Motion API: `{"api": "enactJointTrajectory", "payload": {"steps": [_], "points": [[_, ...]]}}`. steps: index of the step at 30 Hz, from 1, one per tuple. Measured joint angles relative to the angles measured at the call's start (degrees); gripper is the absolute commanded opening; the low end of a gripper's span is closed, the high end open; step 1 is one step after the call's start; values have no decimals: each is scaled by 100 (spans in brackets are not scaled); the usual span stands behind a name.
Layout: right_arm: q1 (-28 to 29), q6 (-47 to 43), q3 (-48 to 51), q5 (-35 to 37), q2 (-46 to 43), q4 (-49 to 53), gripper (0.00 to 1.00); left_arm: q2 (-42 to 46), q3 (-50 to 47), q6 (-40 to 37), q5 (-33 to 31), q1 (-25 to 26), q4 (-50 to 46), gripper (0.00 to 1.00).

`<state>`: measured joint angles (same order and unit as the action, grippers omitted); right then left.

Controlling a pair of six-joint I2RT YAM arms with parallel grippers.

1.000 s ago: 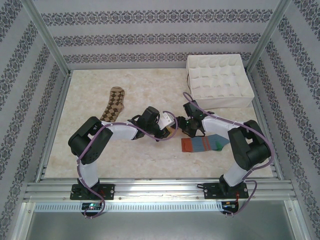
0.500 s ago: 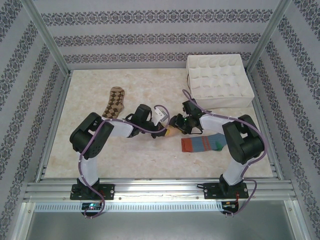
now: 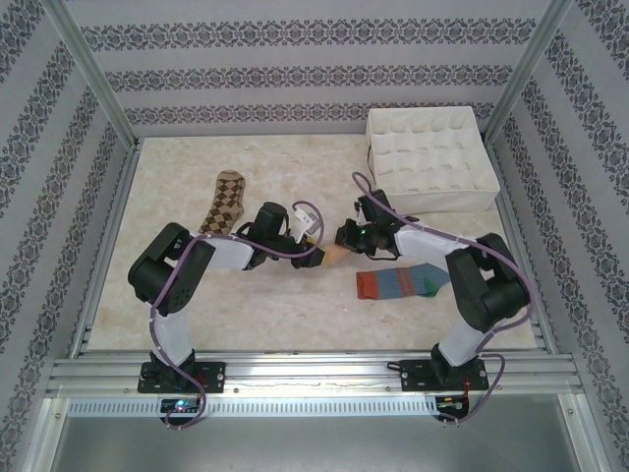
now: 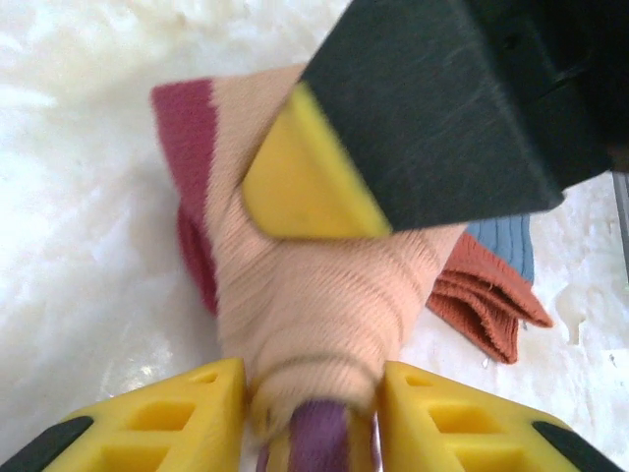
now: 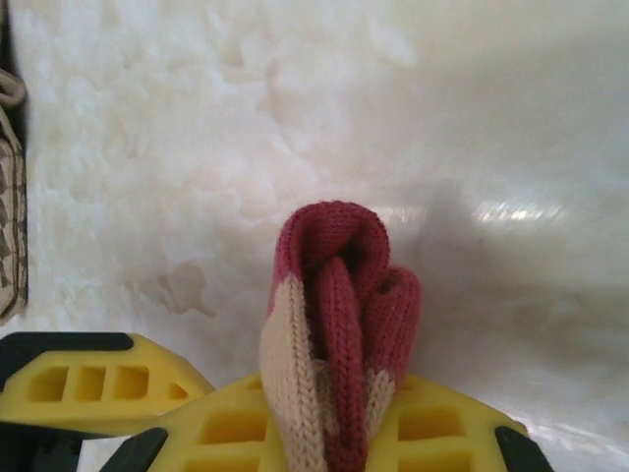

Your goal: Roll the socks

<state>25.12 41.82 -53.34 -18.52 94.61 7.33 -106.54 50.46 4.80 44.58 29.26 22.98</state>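
Observation:
The bunched sock should be released into an empty section of the white box after I move my right gripper outward over the white box's near corner.
The peach sock [image 4: 324, 295] with dark red ends hangs bunched just above the table centre [image 3: 334, 252], held between both grippers. My left gripper [image 4: 313, 423] has its yellow fingers pressed against the sock's sides. My right gripper [image 5: 339, 423] is shut on the folded dark red end [image 5: 339, 285], and one of its fingers [image 4: 305, 187] lies across the sock in the left wrist view. In the top view the left gripper [image 3: 316, 252] and right gripper [image 3: 344, 239] nearly touch. The striped sock [image 3: 398, 283] lies flat to the right. The argyle sock [image 3: 224, 204] lies flat at the left.
A white divided fabric box [image 3: 432, 200] stands at the back right. The striped sock's orange end [image 4: 491, 305] lies close in front and to the right of the peach sock. The argyle sock's edge [image 5: 10, 197] shows at the far left of the right wrist view.
My right gripper has shut on the peach sock's red end. The left jaws have spread somewhat, and the left arm has drawn back to the left.

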Motion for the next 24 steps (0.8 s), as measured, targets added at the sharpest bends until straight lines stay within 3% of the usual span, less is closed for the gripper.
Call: {"api": "enactJointTrajectory", "payload": {"steps": [7,12,24], "points": [[-146,-1346,-946,846,-800,728,0,562,48,-138,-120,-90,37,39],[-612,-2522,-1534,1554,-857,925,1,509,435,-315,-328,-87,20,35],[-1412,-4677,-2922,2680,546,990,1,-1058,3504,-461,-1556,205,-949,36]]}}
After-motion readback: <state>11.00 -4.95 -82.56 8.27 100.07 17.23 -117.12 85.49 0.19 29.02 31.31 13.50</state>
